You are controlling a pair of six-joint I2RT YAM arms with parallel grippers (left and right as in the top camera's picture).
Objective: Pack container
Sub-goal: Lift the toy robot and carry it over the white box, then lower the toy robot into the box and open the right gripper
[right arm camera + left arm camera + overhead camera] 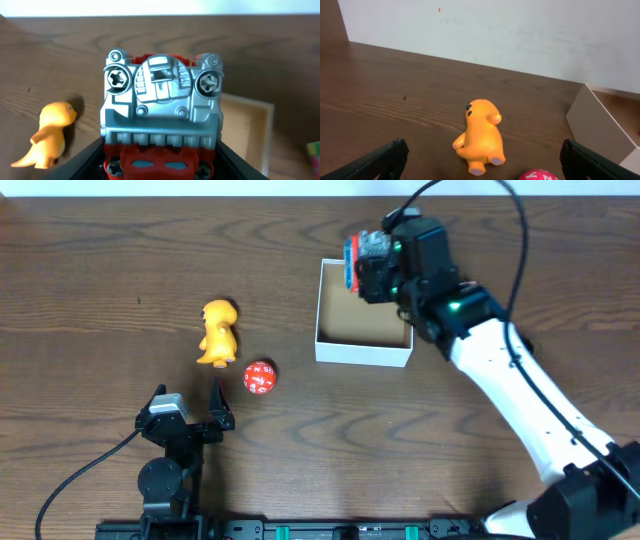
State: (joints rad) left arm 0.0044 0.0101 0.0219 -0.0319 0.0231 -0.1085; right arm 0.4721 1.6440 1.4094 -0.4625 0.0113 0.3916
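Observation:
The right gripper comes back and down into the bare near end (pixel 386 332) next and releases the toy robot (pixel 358 258) there, since it hangs above the box's far edge.
The container (pixel 364 350) is a shallow white-walled box with a brown inside, right of the table's middle; its corner shows in the left wrist view (pixel 600 117) and its floor in the right wrist view (pixel 247 127). My right gripper (pixel 372 265) is shut on a red, blue and silver toy robot (pixel 358 258), held above the box's far edge; the toy robot fills the right wrist view (pixel 160 115). An orange dinosaur toy (pixel 218 332) and a red ball with white letters (pixel 259 377) lie left of the box. My left gripper (pixel 190 412) is open and empty, just in front of them.
A white wall runs along the table's far edge (pixel 495 30). A small yellow-green and pink object (pixel 314 150) shows at the right edge of the right wrist view. Cables trail from both arms.

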